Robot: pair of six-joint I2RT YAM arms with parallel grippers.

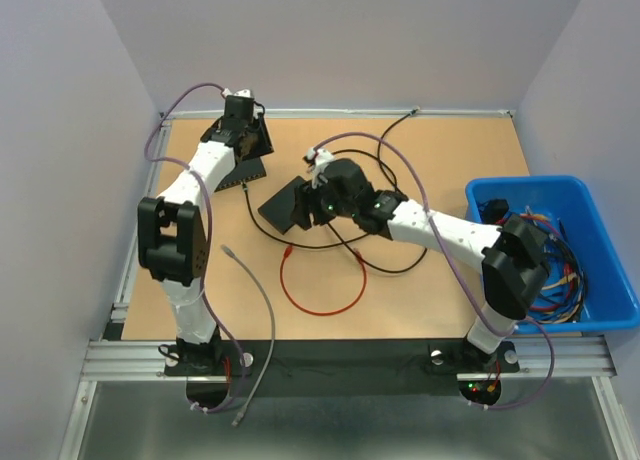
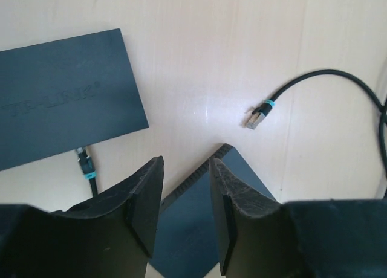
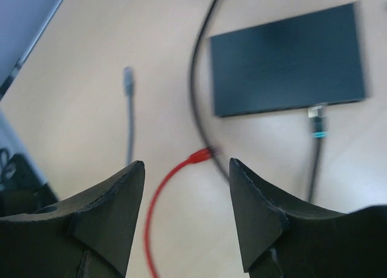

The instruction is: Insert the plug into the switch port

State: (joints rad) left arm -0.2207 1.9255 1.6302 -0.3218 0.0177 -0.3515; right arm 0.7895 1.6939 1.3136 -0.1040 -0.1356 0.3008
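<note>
The black cable crosses the red plug's tip, so my right gripper comes back and down onto the red cable just behind that plug (image 1: 284, 263) (image 3: 180, 165) next.
A black switch (image 2: 60, 96) marked TP-LINK lies at the upper left of the left wrist view, with a teal-banded plug (image 2: 84, 163) in its near edge. A loose black cable ends in a second teal-banded plug (image 2: 257, 116) that lies on the table, apart from both switches. My left gripper (image 2: 186, 163) hangs open and empty above the corner of another black switch (image 2: 193, 229). My right gripper (image 3: 186, 166) is open and empty, high above the table. Beyond it are a switch (image 3: 287, 57) and its inserted plug (image 3: 318, 124).
A red cable (image 1: 320, 280) loops on the table in front of the middle switch (image 1: 285, 208), its plug (image 3: 199, 156) beside a black cable (image 3: 196, 78). A grey cable (image 1: 262, 300) trails off the near edge. A blue bin (image 1: 530, 183) of cables stands at the right.
</note>
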